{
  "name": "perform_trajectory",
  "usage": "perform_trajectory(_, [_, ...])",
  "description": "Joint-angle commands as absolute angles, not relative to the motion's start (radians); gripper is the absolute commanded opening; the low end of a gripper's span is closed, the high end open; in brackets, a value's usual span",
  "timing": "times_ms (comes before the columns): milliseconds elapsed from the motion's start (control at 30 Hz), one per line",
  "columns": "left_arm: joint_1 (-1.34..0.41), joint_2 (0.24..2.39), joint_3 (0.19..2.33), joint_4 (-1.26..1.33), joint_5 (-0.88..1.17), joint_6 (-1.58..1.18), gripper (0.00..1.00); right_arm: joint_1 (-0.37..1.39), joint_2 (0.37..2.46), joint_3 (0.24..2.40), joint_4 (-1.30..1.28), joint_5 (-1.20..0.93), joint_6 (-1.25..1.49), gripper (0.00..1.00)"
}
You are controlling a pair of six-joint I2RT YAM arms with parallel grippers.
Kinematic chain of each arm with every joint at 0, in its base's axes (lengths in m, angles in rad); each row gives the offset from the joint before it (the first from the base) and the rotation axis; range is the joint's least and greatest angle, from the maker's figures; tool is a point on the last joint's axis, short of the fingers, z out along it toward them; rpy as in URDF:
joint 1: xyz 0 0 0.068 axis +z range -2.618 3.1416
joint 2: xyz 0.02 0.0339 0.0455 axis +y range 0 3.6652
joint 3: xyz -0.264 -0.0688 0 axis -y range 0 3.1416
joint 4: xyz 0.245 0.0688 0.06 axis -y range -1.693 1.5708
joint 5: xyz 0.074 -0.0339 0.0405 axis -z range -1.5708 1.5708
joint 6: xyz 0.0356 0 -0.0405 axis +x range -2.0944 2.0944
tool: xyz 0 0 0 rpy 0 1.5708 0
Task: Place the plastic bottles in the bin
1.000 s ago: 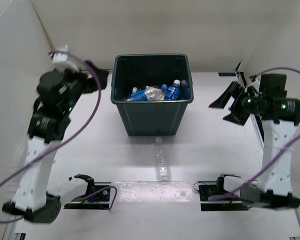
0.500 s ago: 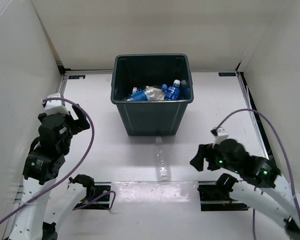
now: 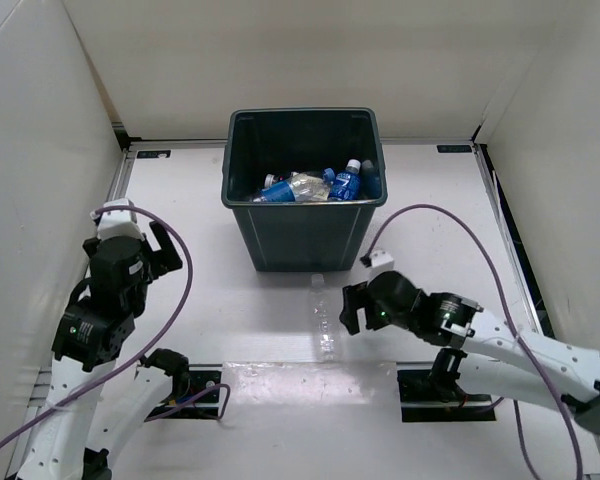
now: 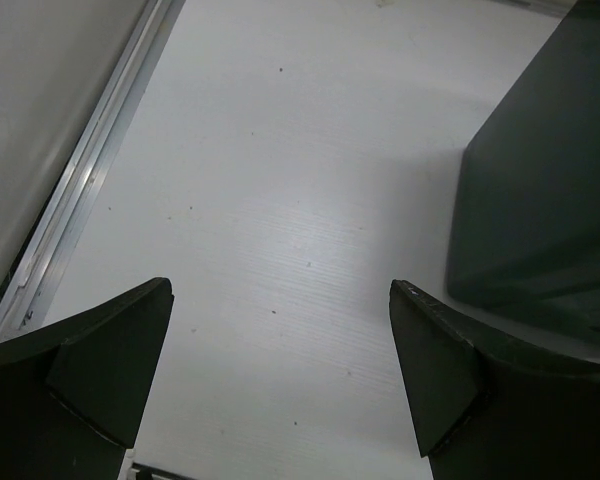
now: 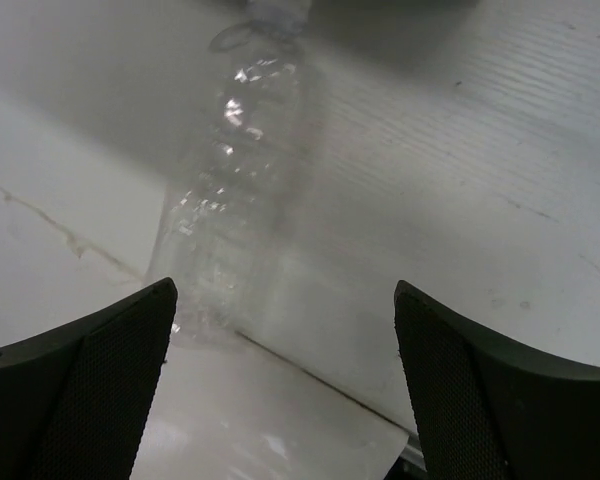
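Observation:
The clear label-less bottle's body (image 3: 323, 318) (image 5: 227, 190) lies beside the open fingers. The bottle is the next target as my right gripper shifts left in the top view and lowers onto it.
The dark grey-green bin (image 3: 305, 245) stands at the table's middle back, and several plastic bottles (image 3: 320, 186) with blue labels and clear bodies lie inside. One clear label-less bottle (image 3: 324, 318) lies on the table in front of the bin. My right gripper (image 3: 347, 308) is open just right of that bottle. In the right wrist view the bottle (image 5: 230, 200) lies ahead and left of the open right gripper (image 5: 282, 290), apart from it. My left gripper (image 3: 168, 250) is open and empty near the left wall. In its wrist view the left gripper (image 4: 280, 285) faces bare table, with the bin (image 4: 540, 200) at right.
White walls close in the table on the left, back and right. A glossy taped strip (image 3: 310, 382) runs along the near table between two black base mounts (image 3: 180, 385) (image 3: 445, 385). Purple cables loop off both arms.
Both arms have come down from raised poses. The right arm swung low and left across the table to the lying bottle. The left arm dropped back near the left wall. Both grippers stayed open.

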State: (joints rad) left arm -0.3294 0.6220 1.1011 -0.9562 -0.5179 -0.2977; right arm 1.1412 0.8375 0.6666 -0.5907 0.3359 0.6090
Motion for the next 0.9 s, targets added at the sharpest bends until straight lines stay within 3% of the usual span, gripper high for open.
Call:
perform_trajectory(0, [-0.334, 0.635, 1.069, -0.937, -0.534, -0.325, 1.0, 0.981, 0.772, 0.608, -0.402, 0.073, 0.483, 0.9])
perform_trajectory(67, [-0.333, 0.634, 1.065, -0.934, -0.525, -0.325, 1.0, 0.904, 0.784, 0.595, -0.364, -0.024, 0.459, 0.9])
perform_trajectory(300, [-0.333, 0.646, 1.043, -0.94, -0.52, -0.316, 1.0, 1.044, 0.998, 0.649, -0.295, 0.041, 0.41, 0.9])
perform_trajectory(667, [-0.37, 0.673, 1.031, -0.974, -0.505, -0.318, 1.0, 1.068, 1.172, 0.594, -0.084, 0.038, 0.477, 0.9])
perform_trajectory(867, [-0.384, 0.675, 1.038, -0.994, -0.503, -0.313, 1.0, 1.088, 1.372, 0.684, -0.161, 0.057, 0.515, 0.9])
